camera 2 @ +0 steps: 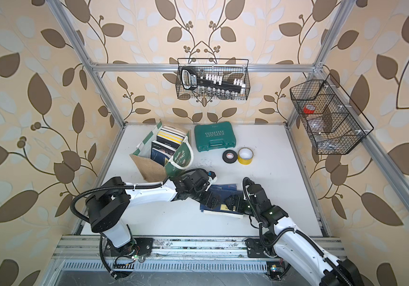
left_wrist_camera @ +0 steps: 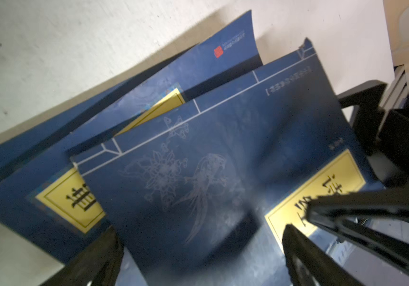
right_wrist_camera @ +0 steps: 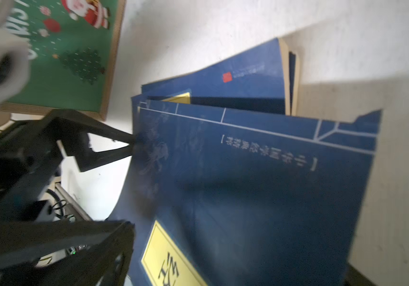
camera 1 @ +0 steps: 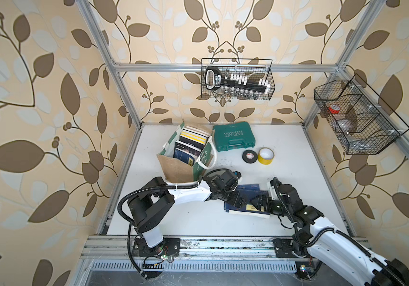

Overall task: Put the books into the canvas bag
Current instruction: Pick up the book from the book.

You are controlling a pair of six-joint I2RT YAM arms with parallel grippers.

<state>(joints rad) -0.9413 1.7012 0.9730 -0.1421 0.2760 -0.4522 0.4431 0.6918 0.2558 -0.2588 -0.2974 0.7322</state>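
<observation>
Next, my right gripper will move up and bring its open fingers around the top navy book's side edge, since that edge juts out past the books below.
The canvas bag stands at the back left of the table, with several books upright inside it. Its green printed panel shows in the right wrist view. A fanned stack of navy books with yellow labels lies on the table in front. My left gripper is open over the stack's left side, its jaws on either side of the top cover. From the right, my right gripper faces it, open over the same book. The top cover curls upward.
A green plastic tool case lies right of the bag. A black tape roll and a yellow tape roll sit in front of it. Wire baskets hang on the back wall and the right frame.
</observation>
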